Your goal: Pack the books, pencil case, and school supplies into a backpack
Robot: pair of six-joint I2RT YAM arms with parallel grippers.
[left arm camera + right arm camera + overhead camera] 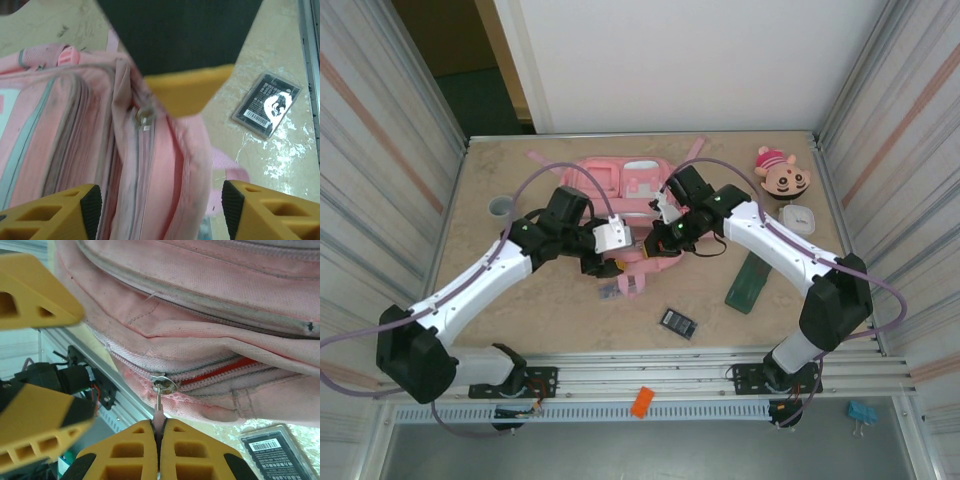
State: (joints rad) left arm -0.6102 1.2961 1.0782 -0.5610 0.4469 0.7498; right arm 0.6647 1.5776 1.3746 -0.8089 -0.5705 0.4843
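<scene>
The backpack's zip has a red gap. My right gripper needs to pull the zip's pull outward along that gap, closing it from the gripper toward the backpack's side by the doll, and let go there.
The pink backpack (625, 185) lies flat mid-table. My right gripper (159, 437) is shut on the pink pull of a zip (163, 384) on its near edge, and the zip gapes a little, showing red inside. My left gripper (161, 210) is open, its fingers either side of the same backpack (150, 165) edge, gripping nothing. The dark green pencil case (752, 282) lies to the right of the backpack. A dark calculator-like item (678, 323) lies near the front edge, also in the left wrist view (266, 103). A small greyish item (610, 290) lies by the backpack. The books are out of view.
A pink-hatted doll head (783, 172) and a small white object (800, 216) sit at the back right. A grey cup (501, 206) stands at the left. Ribbed walls close in both sides. The arms' rail (650, 365) runs along the near edge.
</scene>
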